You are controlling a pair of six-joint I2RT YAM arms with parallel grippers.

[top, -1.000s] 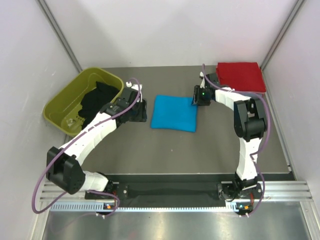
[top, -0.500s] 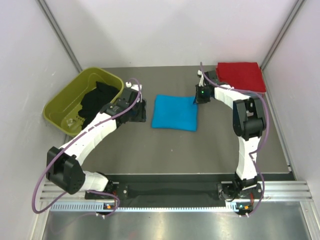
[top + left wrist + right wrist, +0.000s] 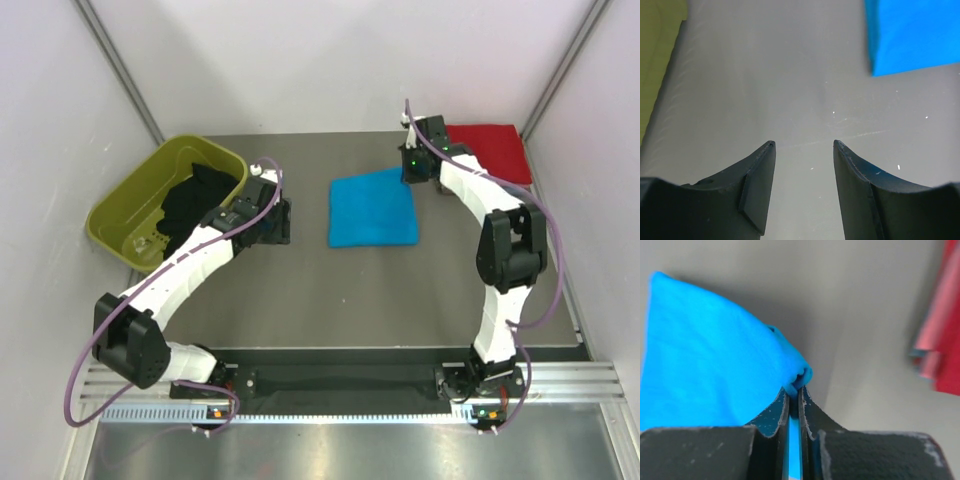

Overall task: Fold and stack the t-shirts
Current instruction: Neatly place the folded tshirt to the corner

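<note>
My right gripper will move outward and to the right in the top view, lay the blue t-shirt's corner over the red t-shirt's far edge (image 3: 500, 129) and let go, as both t-shirts are folded.
The folded turquoise-blue t-shirt (image 3: 373, 210) lies on the table's middle, a little right of centre. My right gripper (image 3: 412, 174) is shut on its far right corner (image 3: 799, 376), which bunches up between the closed fingers. A folded red t-shirt (image 3: 492, 150) lies at the back right, just right of that gripper, and shows as a red blur (image 3: 942, 340) in the right wrist view. A black t-shirt (image 3: 195, 205) lies crumpled in the olive-green tub (image 3: 125, 205). My left gripper (image 3: 804, 144) stands open over bare table, left of the blue t-shirt (image 3: 910, 35).
The tub sits at the back left against the left wall, beside my left arm. White walls close in the table on the left, back and right. The arms' base rail runs along the near edge.
My right gripper has shut on the blue t-shirt's far right corner and dragged it right and back, toward the red t-shirt. The left arm has not moved.
</note>
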